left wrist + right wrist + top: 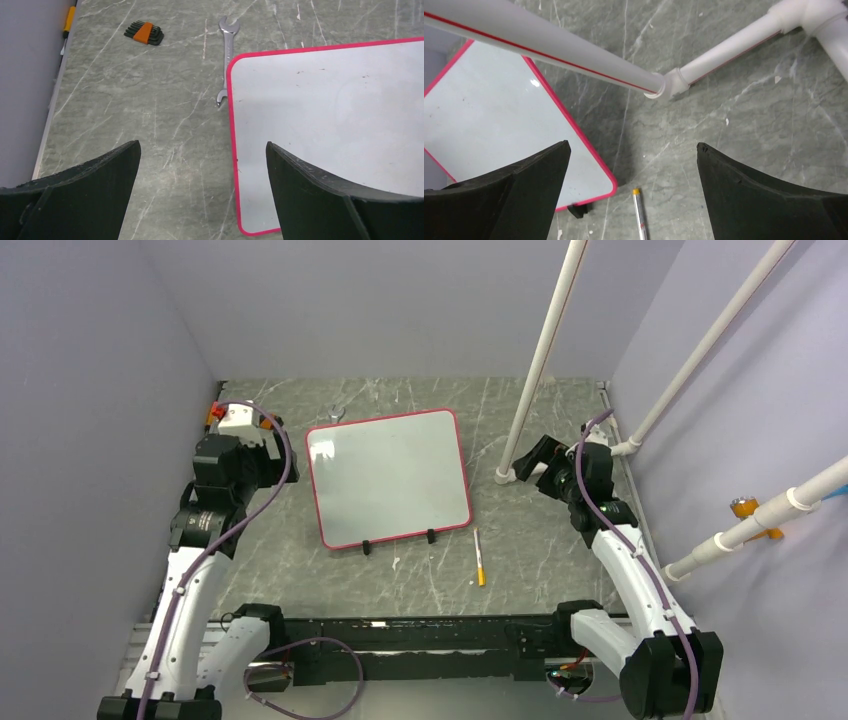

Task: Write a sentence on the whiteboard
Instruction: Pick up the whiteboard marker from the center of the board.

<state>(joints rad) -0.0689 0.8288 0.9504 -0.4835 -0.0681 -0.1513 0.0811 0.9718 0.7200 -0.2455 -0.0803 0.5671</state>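
The marker pen's white body (477,546) (639,214) is below my right gripper. I should move the gripper down, back and to its left in the top view, onto it.
The whiteboard (388,478) lies flat in the middle of the table, with a red-pink frame and two black clips (367,546) on its near edge. Its white face is blank; no sentence shows on it. It also shows in the left wrist view (330,115) and the right wrist view (489,120). A white-and-orange marker pen (479,557) lies on the table just right of the board's near right corner, also in the right wrist view (640,215). My left gripper (272,455) (202,145) is open and empty over the board's left edge. My right gripper (537,460) (633,145) is open and empty, right of the board.
A steel wrench (227,55) lies at the board's far left corner. A hex key set (145,32) lies further left near the wall. White pipes (540,360) slant down to a foot (505,476) on the table, right of the board. Walls enclose three sides.
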